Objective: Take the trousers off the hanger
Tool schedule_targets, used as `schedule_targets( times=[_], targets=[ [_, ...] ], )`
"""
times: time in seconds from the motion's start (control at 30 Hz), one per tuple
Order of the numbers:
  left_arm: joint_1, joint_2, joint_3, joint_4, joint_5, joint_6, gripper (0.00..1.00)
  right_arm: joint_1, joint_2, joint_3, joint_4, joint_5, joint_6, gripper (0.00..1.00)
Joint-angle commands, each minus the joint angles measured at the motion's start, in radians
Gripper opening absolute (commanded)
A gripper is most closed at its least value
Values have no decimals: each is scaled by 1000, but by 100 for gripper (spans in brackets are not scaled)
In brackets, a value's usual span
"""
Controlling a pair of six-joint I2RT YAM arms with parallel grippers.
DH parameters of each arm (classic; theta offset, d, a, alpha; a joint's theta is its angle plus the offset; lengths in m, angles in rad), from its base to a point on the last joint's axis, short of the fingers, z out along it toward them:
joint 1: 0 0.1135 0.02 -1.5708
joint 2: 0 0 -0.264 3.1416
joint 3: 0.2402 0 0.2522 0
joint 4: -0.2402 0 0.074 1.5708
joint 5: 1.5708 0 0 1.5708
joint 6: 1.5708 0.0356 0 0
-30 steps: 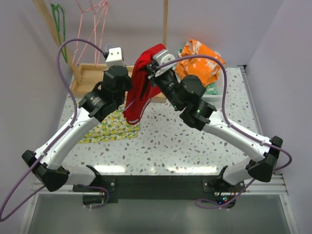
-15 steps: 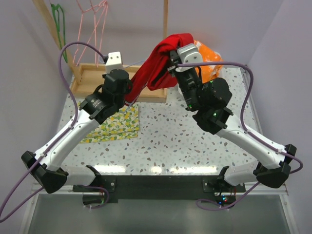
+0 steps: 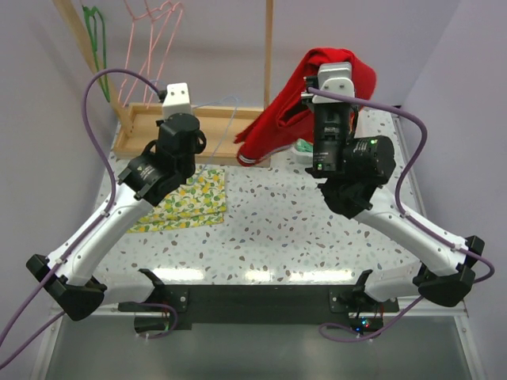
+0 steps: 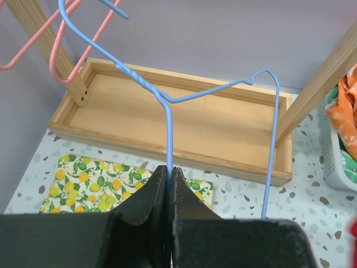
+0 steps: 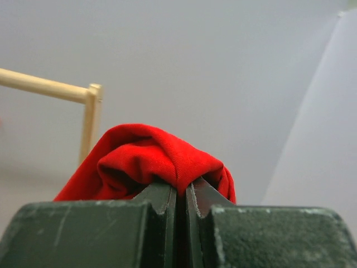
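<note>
The white basket (image 3: 301, 153) stands below my right gripper and already holds the orange trousers. My right gripper will lower outward with the red trousers (image 3: 277, 119) and release them into it.
The red trousers (image 3: 277, 119) hang from my right gripper (image 3: 337, 63), which is raised at the back right. In the right wrist view the jaws of this gripper (image 5: 182, 187) are shut on a bunched fold of the red cloth (image 5: 162, 156). My left gripper (image 4: 169, 167) is shut on the wire of a bare blue hanger (image 4: 167, 100) above the wooden tray (image 4: 184, 120). In the top view the left gripper (image 3: 178, 107) is at the back left, apart from the trousers. The orange trousers (image 4: 343, 117) and the green trousers (image 4: 348, 162) lie in a white basket (image 4: 333, 162) at the right.
A lemon-print cloth (image 3: 186, 202) lies flat in front of the wooden tray (image 3: 142, 127). Pink hangers (image 3: 154, 24) and a green hanger (image 3: 95, 36) hang on the wooden rack, whose post (image 3: 269, 47) stands mid-back. Walls close in on both sides.
My right gripper has carried the red trousers up and to the right, off the blue hanger. My left gripper keeps hold of the hanger and has shifted slightly left.
</note>
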Motion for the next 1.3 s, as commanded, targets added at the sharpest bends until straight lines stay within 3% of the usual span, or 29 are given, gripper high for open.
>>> schedule_targets(
  times=[0.0, 0.2, 0.3, 0.4, 0.43, 0.53, 0.63, 0.83, 1.13, 1.27],
  targets=[
    [2, -1, 47, 23, -64, 45, 0, -26, -78, 33, 259, 58, -144, 0],
    [2, 18, 48, 52, -62, 56, 0, -89, -95, -33, 202, 71, -99, 0],
    [2, 19, 71, 60, -47, 59, 0, -183, -105, -160, 309, 143, -122, 0],
    [2, 15, 96, 60, -38, 64, 0, -324, -139, -293, 174, 184, 38, 0],
    [2, 12, 100, 60, -35, 64, 0, -354, -168, -321, 114, 171, 180, 0],
    [2, 7, 125, 56, -32, 76, 0, -459, -166, -380, -48, 104, 376, 0],
    [2, 7, 152, 51, -29, 87, 0, -505, -107, -378, -50, 58, 413, 0],
    [2, 12, 178, 42, -27, 87, 0, -597, 162, -202, -72, -19, 490, 0],
    [2, 87, 232, 16, -36, 96, 0, -655, 635, 312, -172, -100, 493, 0],
    [2, 139, 295, 5, -32, 107, 0, -695, 782, 544, -256, -128, 576, 0]
  ],
)
